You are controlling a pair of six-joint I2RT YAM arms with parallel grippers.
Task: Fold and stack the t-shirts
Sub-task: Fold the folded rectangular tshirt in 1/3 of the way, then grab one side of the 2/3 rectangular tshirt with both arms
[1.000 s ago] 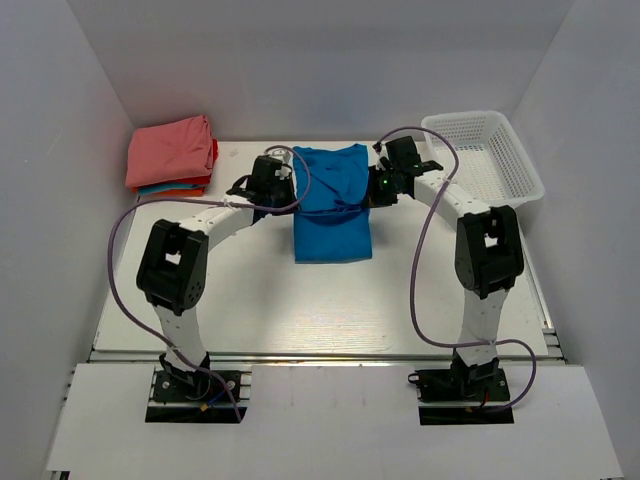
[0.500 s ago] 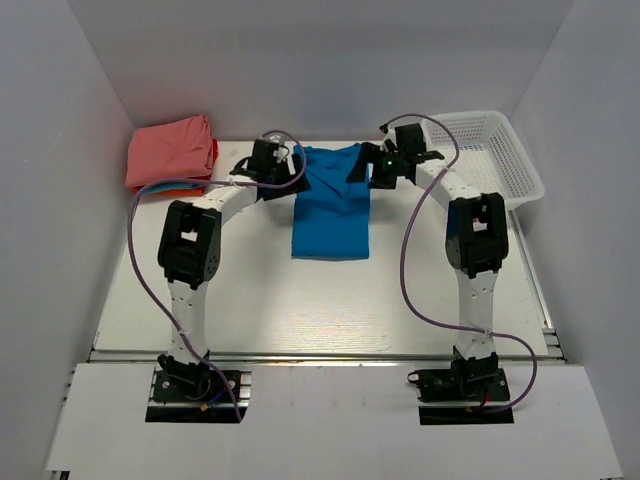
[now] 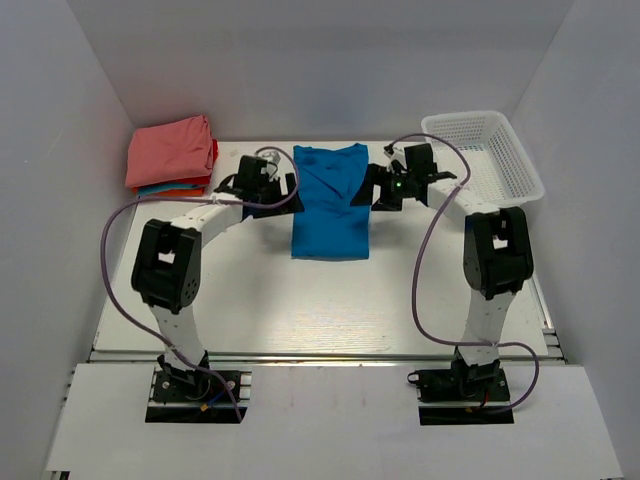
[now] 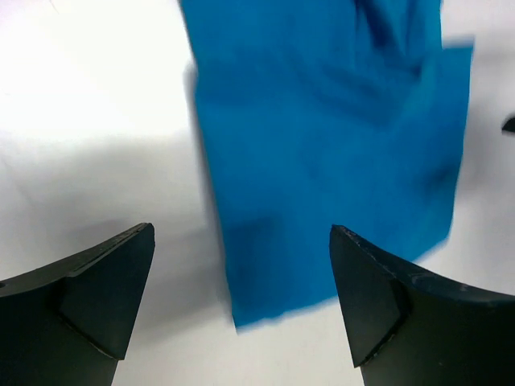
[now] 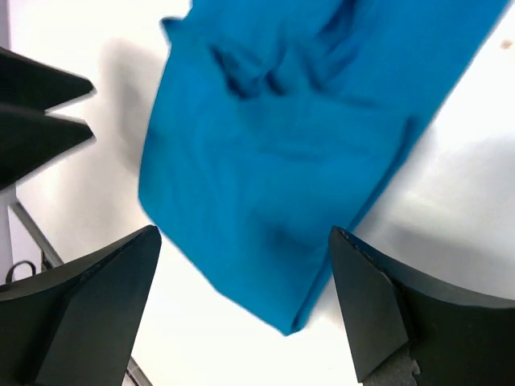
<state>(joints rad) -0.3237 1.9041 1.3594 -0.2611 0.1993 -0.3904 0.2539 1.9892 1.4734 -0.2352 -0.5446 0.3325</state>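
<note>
My left gripper will next move back toward my base and down to close on the blue t-shirt's near corner (image 3: 295, 255) (image 4: 239, 320), because it lies flat and uncovered.
A bright blue t-shirt (image 3: 330, 205) lies flat at the back middle of the table, folded into a long narrow panel. My left gripper (image 3: 288, 190) stands open at its left edge, with nothing between the fingers. My right gripper (image 3: 372, 192) stands open at its right edge, also holding nothing. The left wrist view shows the blue t-shirt (image 4: 322, 145) beyond the open left gripper (image 4: 241, 293). In the right wrist view the blue t-shirt (image 5: 290, 153) lies ahead of the open right gripper (image 5: 245, 297). Folded t-shirts (image 3: 172, 150), salmon-pink on top with blue and orange-red under it, form a stack at the back left.
A white mesh basket (image 3: 500, 160) stands at the back right corner. White walls close in the table on three sides. The left gripper's dark fingers (image 5: 40, 104) show at the left edge of the right wrist view.
Both grippers were shut on the blue t-shirt's sides a second ago. They have opened, let it go and drawn slightly outward. The shirt now lies flatter.
</note>
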